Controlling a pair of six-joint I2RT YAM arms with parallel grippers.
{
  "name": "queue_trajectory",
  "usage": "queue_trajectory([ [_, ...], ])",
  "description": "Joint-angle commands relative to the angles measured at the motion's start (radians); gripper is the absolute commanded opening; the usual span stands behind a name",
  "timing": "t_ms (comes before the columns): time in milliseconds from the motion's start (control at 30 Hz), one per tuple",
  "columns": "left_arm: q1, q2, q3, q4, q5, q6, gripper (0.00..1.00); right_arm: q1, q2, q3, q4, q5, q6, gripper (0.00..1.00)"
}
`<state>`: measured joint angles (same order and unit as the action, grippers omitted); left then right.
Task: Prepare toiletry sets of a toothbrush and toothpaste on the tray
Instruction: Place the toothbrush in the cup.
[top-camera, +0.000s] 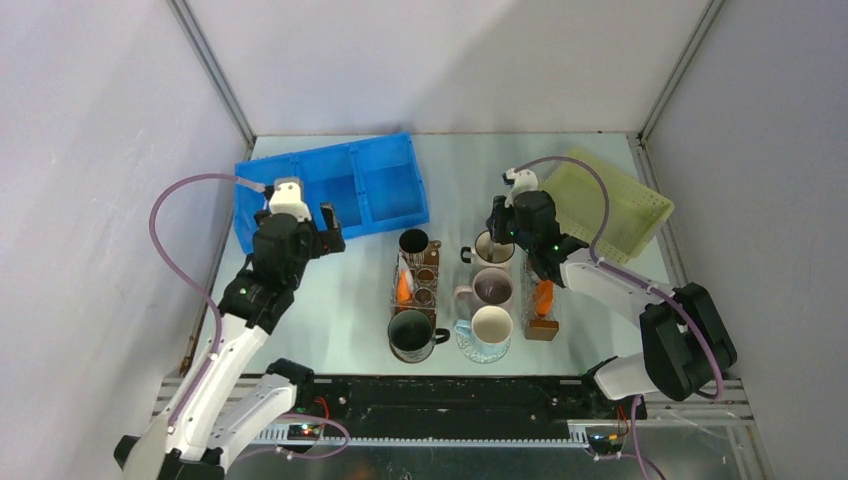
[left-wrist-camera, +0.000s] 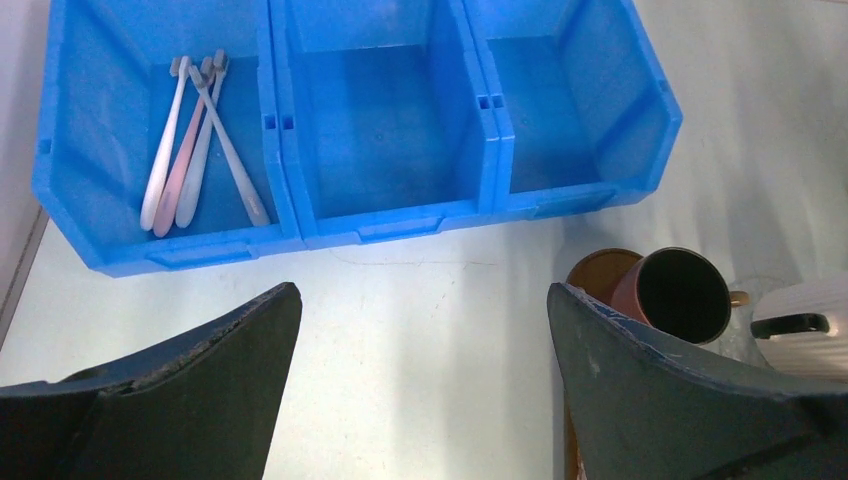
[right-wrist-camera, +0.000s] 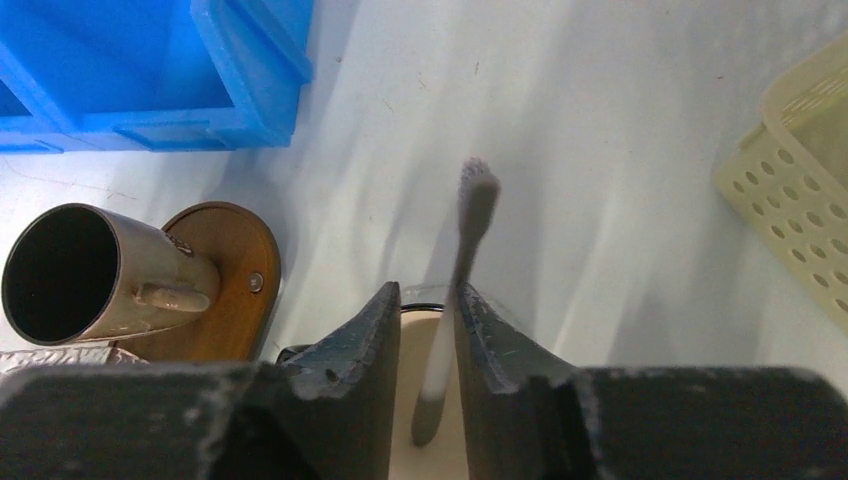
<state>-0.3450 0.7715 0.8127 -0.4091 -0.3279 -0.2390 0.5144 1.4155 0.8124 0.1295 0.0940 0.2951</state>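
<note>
My left gripper will next move over the toothbrush handle by the divider (left-wrist-camera: 248, 188) and go down, as the handle lies apart, in the upper left of the wrist view.
My right gripper (right-wrist-camera: 428, 292) hangs over a cream mug (right-wrist-camera: 410, 370), its jaws a little apart. A grey toothbrush (right-wrist-camera: 475, 200) stands between them, blurred, head up, its lower end inside the mug; it lies along the right finger with a gap on the left. In the top view that gripper (top-camera: 503, 235) is over the back mug (top-camera: 487, 250). Four more toothbrushes (left-wrist-camera: 190, 150) lie in the left cell of the blue bin (left-wrist-camera: 380, 215). My left gripper (left-wrist-camera: 422, 292) is wide open above bare table in front of the bin. Orange toothpaste tubes (top-camera: 403, 288) (top-camera: 544, 297) stand in holders beside the mugs.
A pale yellow-green perforated tray (top-camera: 610, 200) sits at the back right, behind my right arm. Several mugs (top-camera: 492, 288) stand in two rows mid-table. A brown mug (right-wrist-camera: 70, 275) rests on a wooden base (right-wrist-camera: 235, 290). The bin's other two cells hold nothing.
</note>
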Motion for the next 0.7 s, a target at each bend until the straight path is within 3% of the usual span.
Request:
queue_trajectory([
  [0, 0.029, 0.017, 0.032, -0.001, 0.022, -0.026, 1.0, -0.005, -0.015, 0.002, -0.001, 0.013, 0.013, 0.32],
  [367, 0.198, 0.138, 0.116, -0.07, 0.055, -0.037, 1.0, -0.007, -0.272, 0.002, -0.078, 0.014, 0.011, 0.74],
  [667, 0.391, 0.378, 0.228, -0.078, 0.138, -0.042, 0.98, -0.013, -0.494, 0.002, -0.227, 0.088, -0.028, 0.88],
])
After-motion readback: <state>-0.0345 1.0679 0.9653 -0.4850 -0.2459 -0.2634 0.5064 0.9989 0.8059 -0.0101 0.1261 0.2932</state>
